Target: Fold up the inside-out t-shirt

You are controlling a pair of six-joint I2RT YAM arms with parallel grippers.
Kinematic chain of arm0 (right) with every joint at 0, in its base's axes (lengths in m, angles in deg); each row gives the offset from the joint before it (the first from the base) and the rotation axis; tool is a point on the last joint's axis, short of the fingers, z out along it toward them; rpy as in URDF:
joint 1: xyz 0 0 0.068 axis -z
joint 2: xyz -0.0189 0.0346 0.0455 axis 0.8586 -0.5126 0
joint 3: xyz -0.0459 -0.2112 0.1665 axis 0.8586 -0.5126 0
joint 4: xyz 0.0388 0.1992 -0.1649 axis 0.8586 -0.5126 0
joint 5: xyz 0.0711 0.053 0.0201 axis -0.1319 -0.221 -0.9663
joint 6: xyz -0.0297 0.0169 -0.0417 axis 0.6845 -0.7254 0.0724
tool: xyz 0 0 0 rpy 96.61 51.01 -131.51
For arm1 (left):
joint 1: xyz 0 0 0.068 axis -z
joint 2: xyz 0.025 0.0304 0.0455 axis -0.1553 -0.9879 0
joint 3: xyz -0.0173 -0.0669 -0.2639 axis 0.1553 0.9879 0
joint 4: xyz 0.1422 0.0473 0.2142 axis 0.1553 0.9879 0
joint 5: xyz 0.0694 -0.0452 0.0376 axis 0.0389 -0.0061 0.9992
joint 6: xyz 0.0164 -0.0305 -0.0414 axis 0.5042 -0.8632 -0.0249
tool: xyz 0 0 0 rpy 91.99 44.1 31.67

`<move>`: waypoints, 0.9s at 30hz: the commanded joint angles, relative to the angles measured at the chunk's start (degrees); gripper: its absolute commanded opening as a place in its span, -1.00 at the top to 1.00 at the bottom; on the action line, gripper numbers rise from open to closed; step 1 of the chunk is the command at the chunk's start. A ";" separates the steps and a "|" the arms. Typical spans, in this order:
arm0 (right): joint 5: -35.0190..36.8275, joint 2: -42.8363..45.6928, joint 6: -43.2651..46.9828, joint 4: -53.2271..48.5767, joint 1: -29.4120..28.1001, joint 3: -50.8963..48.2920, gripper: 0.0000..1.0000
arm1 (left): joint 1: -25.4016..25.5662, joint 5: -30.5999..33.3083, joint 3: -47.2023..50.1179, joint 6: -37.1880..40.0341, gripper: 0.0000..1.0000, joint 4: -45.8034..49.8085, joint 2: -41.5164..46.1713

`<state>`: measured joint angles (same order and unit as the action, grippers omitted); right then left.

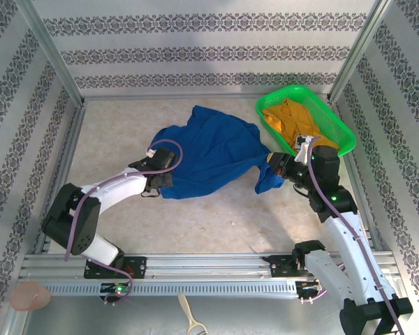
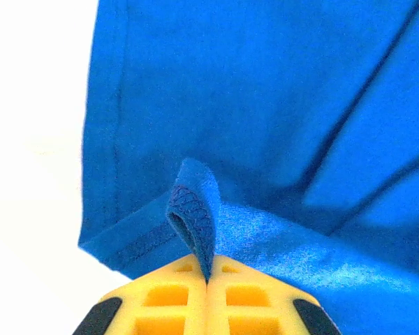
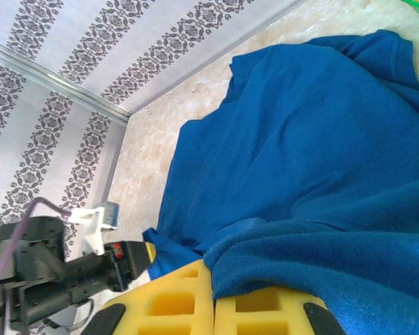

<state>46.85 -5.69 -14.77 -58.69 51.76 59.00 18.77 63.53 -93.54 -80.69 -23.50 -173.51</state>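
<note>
The hem goes up and outward with my left gripper next, then down for release there, since the crumpled shirt lies outward of my left gripper.
The inside-out t-shirt (image 1: 209,150) is royal blue and lies crumpled across the middle of the table, stretched between both arms. My left gripper (image 1: 160,183) is at its near-left corner. In the left wrist view the yellow jaws of that gripper (image 2: 209,283) are shut on a folded bit of the stitched hem of the t-shirt (image 2: 265,105). My right gripper (image 1: 274,167) is at the shirt's right end. In the right wrist view its jaws (image 3: 215,279) are shut on a thick bunch of the t-shirt (image 3: 300,139), which drapes over the right finger.
A green basket (image 1: 335,129) holding an orange-yellow garment (image 1: 293,115) stands at the back right, just behind my right wrist. Patterned walls close in the table on three sides. The left arm (image 3: 70,272) appears low left in the right wrist view.
</note>
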 commanded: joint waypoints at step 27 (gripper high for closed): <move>-7.20 -24.88 -4.32 2.77 12.13 56.63 1.00 | -31.26 -44.97 -30.89 -12.95 1.00 -39.10 15.19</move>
<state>42.46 -29.01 -16.87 -57.48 63.57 112.88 -10.12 23.62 -122.07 -85.17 -54.52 -155.06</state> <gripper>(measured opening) 0.064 0.050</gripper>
